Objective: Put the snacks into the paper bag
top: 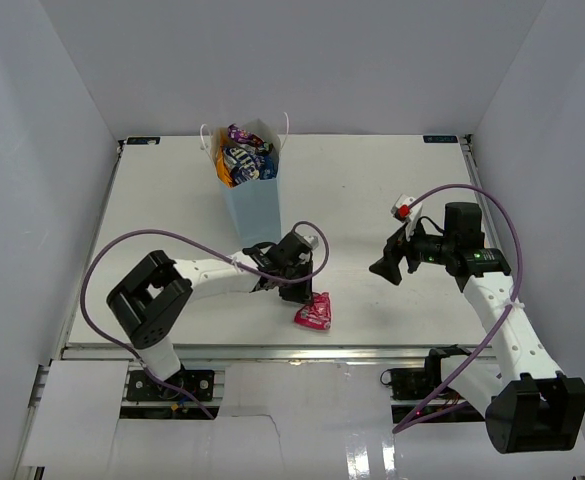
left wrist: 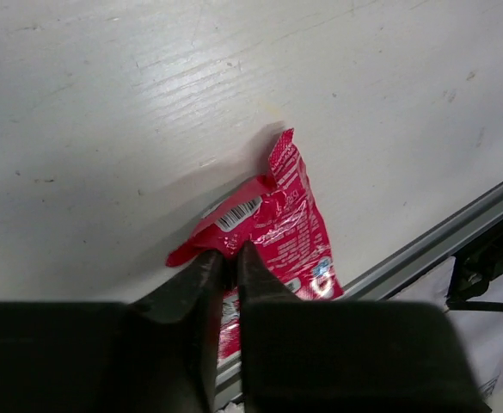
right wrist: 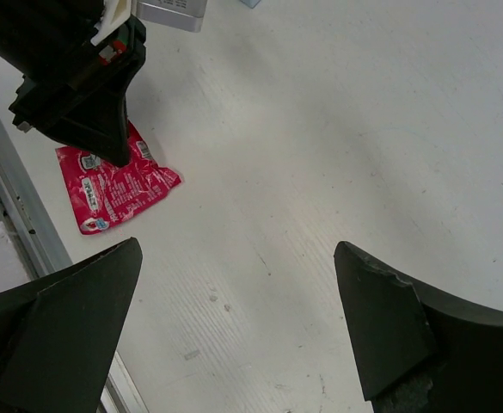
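The bag's rim stands well above the tabletop, so my left gripper will next carry the pink-red packet [top: 313, 313] up and outward over the bag's open top [top: 249, 155] to release it.
A pink-red packet [top: 313, 313] is held by my left gripper near the table's front edge; it also shows in the left wrist view [left wrist: 290, 228] and the right wrist view [right wrist: 118, 189]. My left gripper [top: 309, 292] [left wrist: 230, 251] is shut, pinching the packet's far edge. The pale-blue paper bag [top: 254, 205] stands upright behind the left arm. Several packets [top: 244, 155] fill its open top, among them an orange, a dark blue and a purple one. My right gripper [top: 387, 268] [right wrist: 238, 248] is open and empty, hovering above bare table to the right of the packet.
The metal rail at the table's front edge [left wrist: 440, 245] runs close beside the packet. White walls enclose the table at the left, back and right. A purple cable [top: 122, 250] loops over the left arm.
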Controlling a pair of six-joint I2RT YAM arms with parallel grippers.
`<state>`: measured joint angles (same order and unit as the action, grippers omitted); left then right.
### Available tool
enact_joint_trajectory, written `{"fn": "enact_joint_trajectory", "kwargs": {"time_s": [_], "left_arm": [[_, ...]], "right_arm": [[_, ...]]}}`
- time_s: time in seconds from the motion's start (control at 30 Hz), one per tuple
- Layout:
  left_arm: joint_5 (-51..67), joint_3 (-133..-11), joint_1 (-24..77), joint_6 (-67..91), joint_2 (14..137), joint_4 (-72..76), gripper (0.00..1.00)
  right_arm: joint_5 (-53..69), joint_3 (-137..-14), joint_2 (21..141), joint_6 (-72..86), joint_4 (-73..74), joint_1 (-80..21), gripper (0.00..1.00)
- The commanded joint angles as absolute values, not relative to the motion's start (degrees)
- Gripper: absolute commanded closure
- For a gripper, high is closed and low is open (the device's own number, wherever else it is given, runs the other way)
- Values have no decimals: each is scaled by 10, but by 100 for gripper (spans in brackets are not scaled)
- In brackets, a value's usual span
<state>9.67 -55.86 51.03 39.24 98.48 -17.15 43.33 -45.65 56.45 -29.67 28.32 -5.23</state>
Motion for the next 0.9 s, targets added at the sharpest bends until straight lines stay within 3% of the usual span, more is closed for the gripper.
{"fn": "enact_joint_trajectory", "kwargs": {"time_s": [0.0, 0.13, 0.33, 0.43, 0.63, 0.87], "left_arm": [[66, -549, 512, 374, 927, -183, 86], [46, -541, 512, 340, 854, -187, 100], [-67, -599, 507, 221, 732, -285, 100], [-139, -688, 466, 179, 715, -363, 100], [-162, -923, 339, 149, 768, -451, 100], [-207, -1170, 285, 167, 955, -496, 100]], "right_arm": [[452, -463, 562, -285, 270, -48, 1], [454, -467, 563, -282, 269, -46, 1], [451, -478, 567, -284, 268, -39, 1], [448, -483, 571, -287, 267, -36, 1], [448, -488, 584, -290, 266, -31, 1], [448, -487, 580, -289, 267, -24, 1]]}}
